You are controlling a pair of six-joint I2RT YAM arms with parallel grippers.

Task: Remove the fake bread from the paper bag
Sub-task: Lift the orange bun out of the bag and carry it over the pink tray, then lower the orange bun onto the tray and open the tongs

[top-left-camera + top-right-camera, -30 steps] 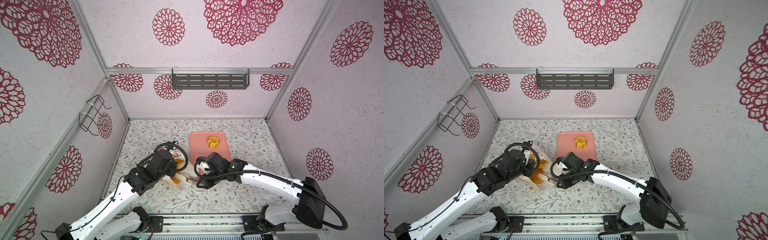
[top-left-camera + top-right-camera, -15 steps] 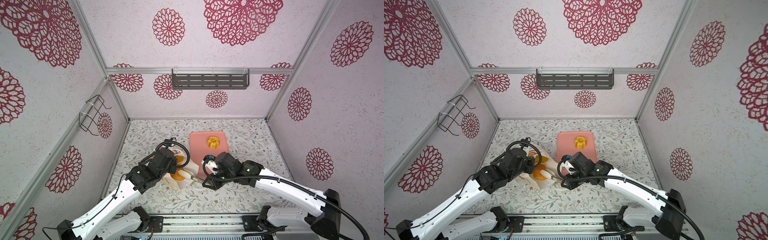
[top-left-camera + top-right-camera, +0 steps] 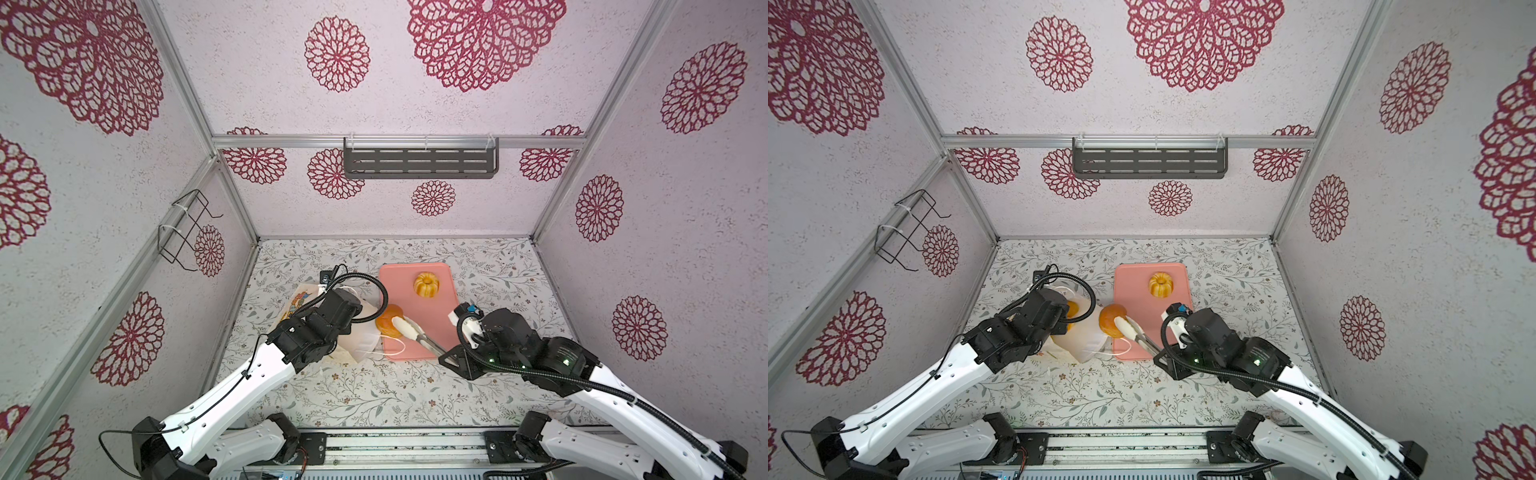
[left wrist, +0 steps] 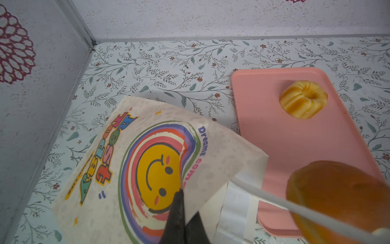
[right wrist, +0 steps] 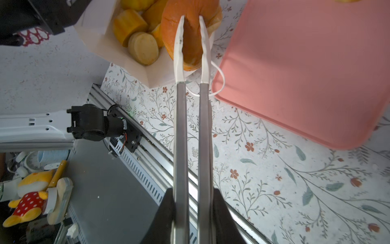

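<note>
The robot's right gripper will next swing outward, lower the bun onto the tray's bare middle [image 5: 322, 28] outward and below, and open the tongs [image 5: 180, 126] to release it, since there is room for the bun.
The paper bag [image 3: 300, 302] lies tilted on its side at the left, its smiley print [image 4: 147, 158] facing up. My left gripper [image 4: 185, 211] is shut on the bag's upper edge near the mouth. My right gripper [image 5: 192, 200] is shut on metal tongs [image 5: 180, 126] with white tips. The tongs pinch an orange-brown round bun [image 3: 388, 326] of fake bread just outside the bag's mouth, at the pink tray's [image 3: 432, 332] left edge. Several more golden pieces [image 5: 135, 33] lie inside the open bag [image 5: 99, 31]. A ring-shaped pastry [image 3: 426, 285] sits on the tray's far end.
The bag's white cord handle [image 3: 392, 351] loops onto the tray's near left corner. A grey shelf [image 3: 419, 162] hangs on the back wall and a wire rack [image 3: 183, 232] on the left wall. The arms' mounting rail [image 3: 395, 444] runs along the front edge.
My right arm has drawn back to the right, pulling the tongs and the bun out of the bag's mouth to the tray's edge. My left gripper has kept hold of the bag.
</note>
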